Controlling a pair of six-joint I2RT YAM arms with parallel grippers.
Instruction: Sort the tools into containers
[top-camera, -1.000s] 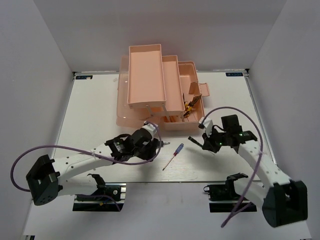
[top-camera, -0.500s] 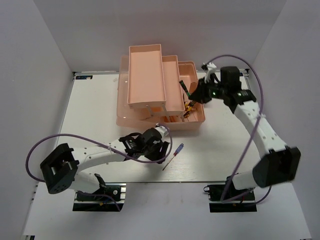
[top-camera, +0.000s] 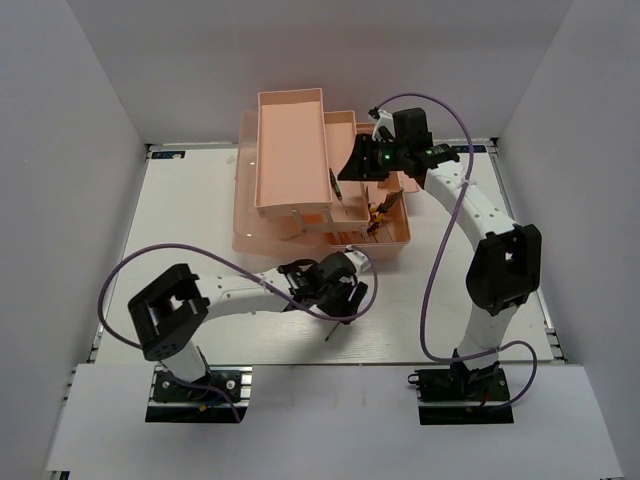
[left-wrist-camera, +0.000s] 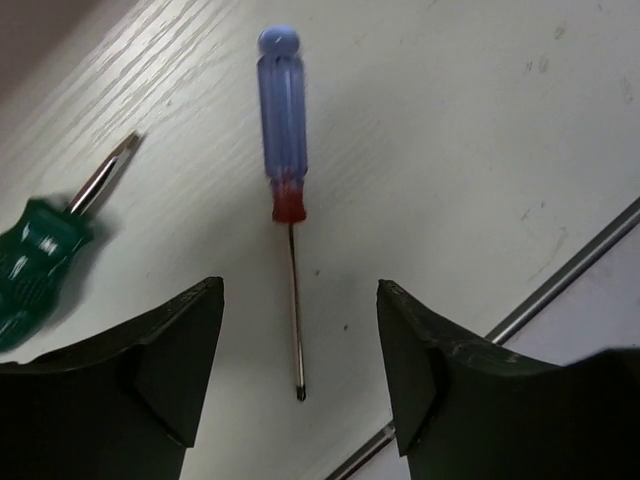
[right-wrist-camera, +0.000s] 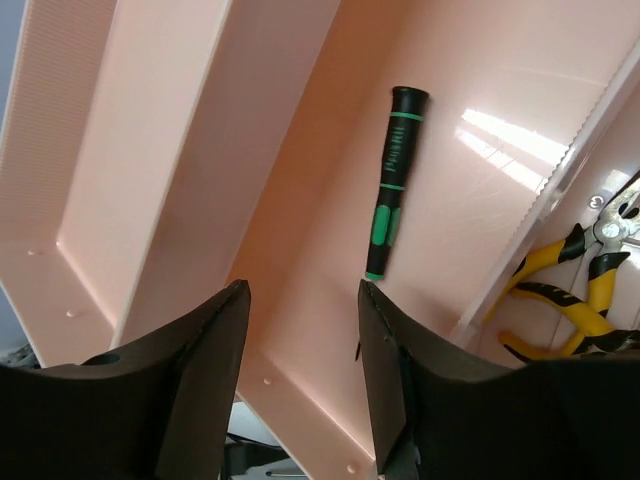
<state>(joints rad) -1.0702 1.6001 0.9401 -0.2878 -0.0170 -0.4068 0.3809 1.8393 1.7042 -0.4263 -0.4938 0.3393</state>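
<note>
I need to move my left gripper outward next and down onto the tool's blue handle just above its red collar (left-wrist-camera: 286, 160), because its open fingers are now only around the tool's thin stem.
The salmon-pink toolbox (top-camera: 290, 150) stands open at the back of the table, its trays stepped out. A thin dark screwdriver (right-wrist-camera: 393, 180) with green bands lies loose in the middle tray (right-wrist-camera: 470, 190); it also shows from above as the dark screwdriver (top-camera: 335, 186). My right gripper (right-wrist-camera: 302, 285) hangs open just above that tray, holding nothing. Yellow-and-black pliers (right-wrist-camera: 570, 290) lie in the base compartment. On the table the blue-handled screwdriver (left-wrist-camera: 283, 130) lies with its shaft running between the fingers of my open left gripper (left-wrist-camera: 300, 290). A green-handled screwdriver (left-wrist-camera: 40, 260) lies to its left.
A metal rail (left-wrist-camera: 560, 290) marks the table's near edge just beyond the blue screwdriver's tip. The top tray (top-camera: 292, 120) holds nothing. In the top view my left gripper (top-camera: 345, 300) covers most of the blue screwdriver, and the right arm arches over the toolbox's right end.
My right gripper carried the dark screwdriver from the table up to the middle tray and opened, leaving it there. My left gripper moved right over the blue screwdriver.
</note>
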